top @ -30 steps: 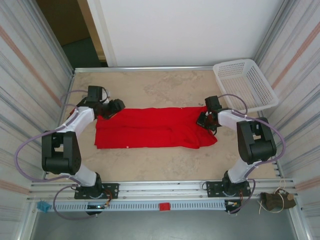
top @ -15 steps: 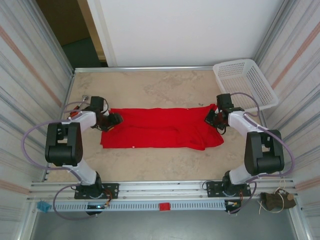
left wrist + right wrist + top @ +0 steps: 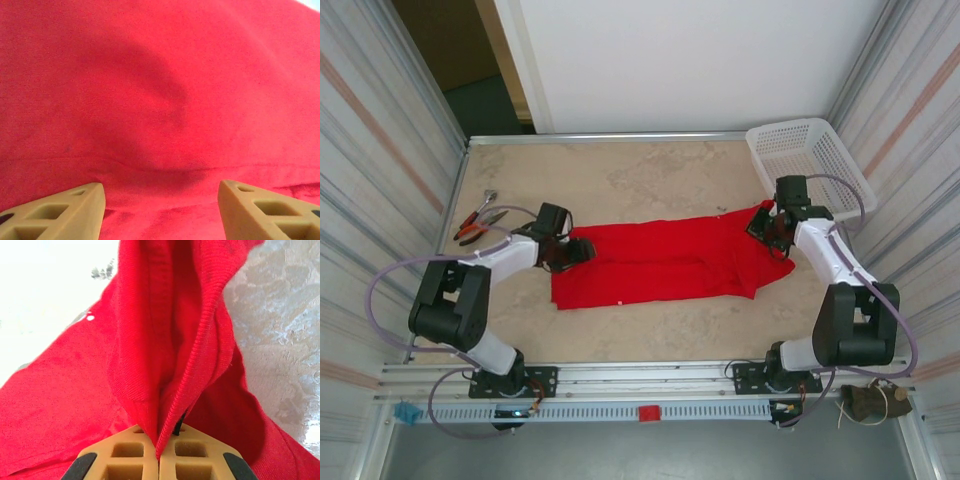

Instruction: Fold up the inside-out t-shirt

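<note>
The t-shirt still lies long, so the robot's right gripper will next carry the t-shirt's ribbed edge up and over the t-shirt toward the t-shirt's end by the pliers and release it there.
The inside-out t-shirt (image 3: 660, 262) lies as a long red band across the middle of the table (image 3: 650, 175). My left gripper (image 3: 582, 250) sits low at the shirt's left end. In the left wrist view its tan fingers (image 3: 65, 210) stand wide apart over flat red cloth (image 3: 160, 75), so the left gripper (image 3: 161, 187) is open. My right gripper (image 3: 767, 222) is at the shirt's right end, which rises to it. In the right wrist view the right gripper (image 3: 159, 440) is shut on a ribbed edge of the shirt (image 3: 60, 405), with folds bunched between its pads.
A white mesh basket (image 3: 788, 127) stands at the back right corner, close behind the right gripper. Red-handled pliers (image 3: 475, 225) lie on the table at the far left. Striped curtains close in both sides, and a rail runs along the near edge.
Both grippers and the shirt have shifted to the right. The right gripper went toward the basket with the shirt's end. The left arm's move uncovered the pliers.
</note>
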`<state>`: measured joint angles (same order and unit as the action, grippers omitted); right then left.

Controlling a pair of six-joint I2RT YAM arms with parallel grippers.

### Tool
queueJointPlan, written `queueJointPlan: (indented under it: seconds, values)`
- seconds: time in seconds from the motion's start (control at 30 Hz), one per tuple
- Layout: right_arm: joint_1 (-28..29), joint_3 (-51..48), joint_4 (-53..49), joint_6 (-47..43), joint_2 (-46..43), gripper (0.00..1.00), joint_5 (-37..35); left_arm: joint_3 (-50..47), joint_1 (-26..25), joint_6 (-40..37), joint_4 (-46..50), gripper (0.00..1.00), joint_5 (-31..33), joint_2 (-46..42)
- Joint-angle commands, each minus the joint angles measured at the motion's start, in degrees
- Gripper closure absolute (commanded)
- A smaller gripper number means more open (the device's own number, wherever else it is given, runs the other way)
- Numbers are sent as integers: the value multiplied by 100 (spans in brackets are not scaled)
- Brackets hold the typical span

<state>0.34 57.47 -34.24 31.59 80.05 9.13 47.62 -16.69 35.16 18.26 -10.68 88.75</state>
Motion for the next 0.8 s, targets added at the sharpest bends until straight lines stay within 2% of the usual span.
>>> queueJointPlan:
  seconds: [0.0, 0.1, 0.3, 0.5, 0.63, 0.77]
  values:
    - [96, 358, -461, -138, -259, 100, 83, 543, 396, -223, 806, 38, 777, -453]
    - [422, 598, -687, -35, -351, 100, -81, 684, 773, -369, 830, 38, 645, -522]
    - [1704, 1060, -956, 453, -245, 100, -768, 840, 1047, -601, 821, 38, 431, -525]
    - [2992, 1704, -994, 1124, 217, 100, -1396, 1136, 1425, -820, 834, 37, -10, -412]
    - [3840, 2361, -1074, 1505, 675, 100, -1786, 1405, 1771, -916, 882, 37, -461, -210]
    - [4654, 3111, -1170, 1793, 1300, 100, -2168, 1626, 2015, -1034, 898, 37, -650, 26]
